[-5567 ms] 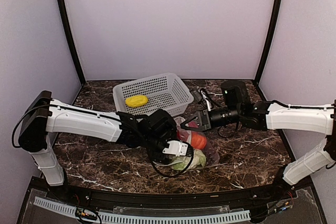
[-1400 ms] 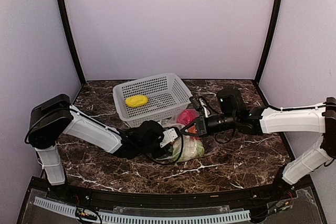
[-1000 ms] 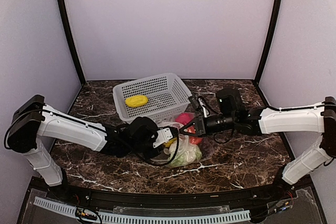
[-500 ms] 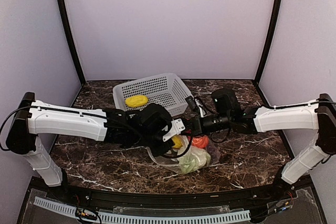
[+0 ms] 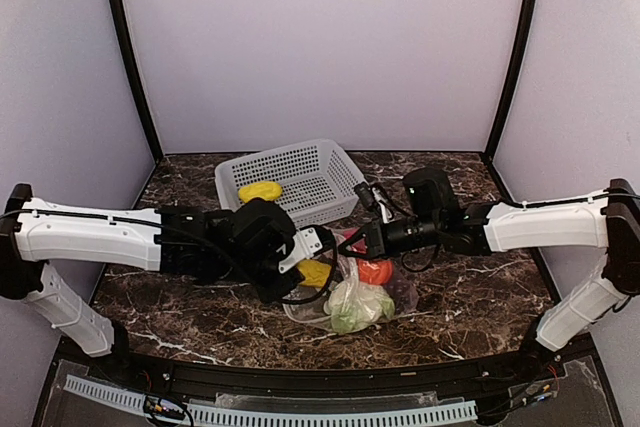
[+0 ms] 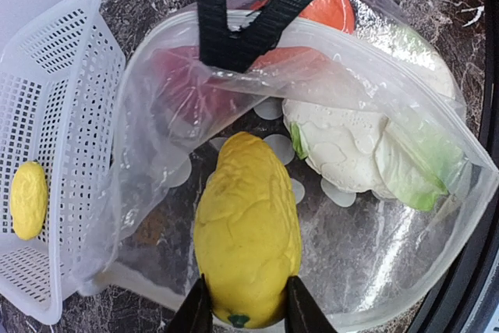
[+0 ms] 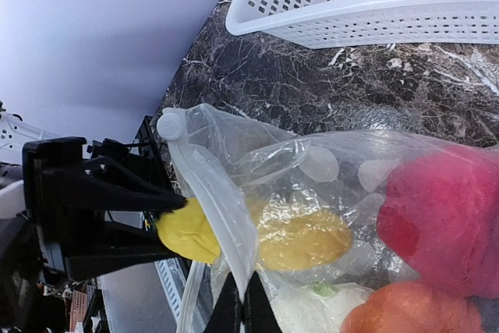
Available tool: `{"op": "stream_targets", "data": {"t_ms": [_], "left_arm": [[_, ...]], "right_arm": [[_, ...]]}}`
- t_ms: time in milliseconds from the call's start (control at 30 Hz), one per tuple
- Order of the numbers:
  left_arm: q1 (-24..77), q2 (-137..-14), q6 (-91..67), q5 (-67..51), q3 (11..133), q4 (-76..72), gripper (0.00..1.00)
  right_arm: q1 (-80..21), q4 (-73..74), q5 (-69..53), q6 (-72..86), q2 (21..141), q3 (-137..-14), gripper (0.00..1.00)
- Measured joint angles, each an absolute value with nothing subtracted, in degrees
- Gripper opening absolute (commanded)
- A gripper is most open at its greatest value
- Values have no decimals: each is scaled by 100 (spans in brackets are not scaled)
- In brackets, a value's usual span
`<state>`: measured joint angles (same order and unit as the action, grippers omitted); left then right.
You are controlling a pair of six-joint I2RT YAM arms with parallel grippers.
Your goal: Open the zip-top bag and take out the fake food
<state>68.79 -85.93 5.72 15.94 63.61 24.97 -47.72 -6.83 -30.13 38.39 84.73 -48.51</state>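
Observation:
My left gripper lifts off the bag (image 5: 372, 299) outward over the spot beside the other yellow piece next, then lowers to let go. The basket's bottom is empty there.
The zip-top bag (image 5: 372, 299) lies open on the marble table, clear with white dots. My right gripper (image 5: 352, 244) is shut on its zip edge (image 7: 221, 207) and holds the mouth up. My left gripper (image 6: 243, 313) is shut on a yellow fake food piece (image 6: 246, 232) at the bag's mouth. In the right wrist view that yellow piece (image 7: 300, 238) shows partly behind the bag's plastic. A pale green-white leafy piece (image 6: 351, 146), an orange one (image 5: 377, 271) and a red one (image 7: 444, 208) lie inside the bag.
A white perforated basket (image 5: 330, 182) stands behind the bag, toward the left. It holds another yellow piece (image 5: 260, 192). The booth walls close in at the back and on both sides.
My left gripper has drawn back to the left with the yellow piece, from deep in the bag to its mouth. The right gripper keeps its hold on the zip edge.

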Motion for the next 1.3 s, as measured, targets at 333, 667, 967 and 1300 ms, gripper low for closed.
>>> {"op": "stream_targets", "data": {"t_ms": [333, 667, 967, 1300], "left_arm": [[6864, -7137, 519, 1485, 5520, 2220, 9], [5428, -6156, 152, 716, 5330, 1599, 6], [3822, -7343, -478, 80, 6490, 897, 5], [3061, -9623, -845, -716, 7782, 329, 5]], "right_arm": [[-4729, -679, -3006, 3819, 8473, -4842, 0], [-4661, -687, -3009, 3817, 8473, -4836, 0], [-4659, -687, -3020, 3802, 8473, -4829, 0], [-4659, -729, -3041, 3798, 8471, -4759, 0]]}}
